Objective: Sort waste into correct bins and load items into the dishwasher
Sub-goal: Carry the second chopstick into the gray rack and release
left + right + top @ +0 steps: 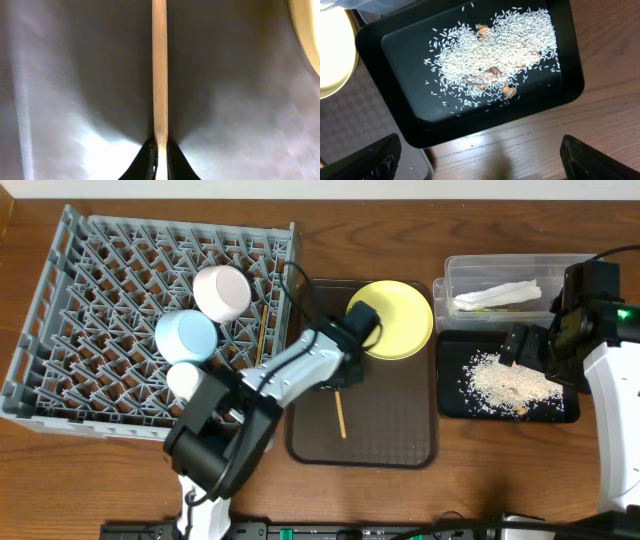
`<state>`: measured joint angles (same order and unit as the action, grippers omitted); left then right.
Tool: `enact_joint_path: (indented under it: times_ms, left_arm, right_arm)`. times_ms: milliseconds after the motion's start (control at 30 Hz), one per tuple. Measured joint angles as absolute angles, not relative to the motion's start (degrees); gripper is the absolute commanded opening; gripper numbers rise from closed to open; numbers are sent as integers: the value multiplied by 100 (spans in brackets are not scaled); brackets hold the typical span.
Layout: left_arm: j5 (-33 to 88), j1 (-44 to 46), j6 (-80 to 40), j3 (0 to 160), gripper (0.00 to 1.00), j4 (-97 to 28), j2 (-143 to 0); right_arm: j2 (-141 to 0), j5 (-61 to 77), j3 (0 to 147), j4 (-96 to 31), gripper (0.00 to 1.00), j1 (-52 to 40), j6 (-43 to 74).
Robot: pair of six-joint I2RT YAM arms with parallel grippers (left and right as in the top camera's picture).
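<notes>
The grey dish rack already holds the second chopstick, so the robot's left hand needs to lift off the brown serving tray first to get beside that stick.
My left gripper (337, 383) is shut on a wooden chopstick (340, 415) low over the brown serving tray (400, 430). The left wrist view shows the stick (160, 75) pinched in the jaws (160, 162). A second chopstick (262, 330) lies in the grey dish rack (90, 270) with the white bowl (221, 290), light blue bowl (187, 335) and cream cup (183, 378). The yellow plate (392, 318) rests at the tray's far end. My right gripper (480, 160) is open and empty over the black tray (395, 120) of food scraps (490, 55).
The clear tub (455, 275) at the back right holds the white napkin (497, 294) with a bit of greenish wrapper under it. The black tray (450, 405) sits just in front of it. My left arm crosses the rack's near right corner.
</notes>
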<state>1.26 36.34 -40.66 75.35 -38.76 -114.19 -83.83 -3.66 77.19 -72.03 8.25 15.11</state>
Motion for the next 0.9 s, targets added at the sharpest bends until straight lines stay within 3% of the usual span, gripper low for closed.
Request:
enact_joint_path:
  times_ms: [133,367,667,833,900]
  left_arm:
    - [108,3277,-3511,7535,8,-3898,-11037]
    - [-222,2926,-1415,7542,8,-4104,-9181]
    - [-1275,2346,-814,7546,8,-3981,-9164]
    - [-1347,2058,-768,7546,16,-3951,-9594]
    - [-1337,2025,-773,7546,31,-3951,-9708]
  right_arm:
    - [-8383,-366,7719,-7203,99,825,1511]
    - [-8383,-366,7719,-7201,99,825,1511]
    - [-8383,-366,7719,-7203,99,825,1511]
    - [-8383,-366,7719,-7201,99,825,1511]
    - [-8383,-366,7719,-7201,99,825,1511]
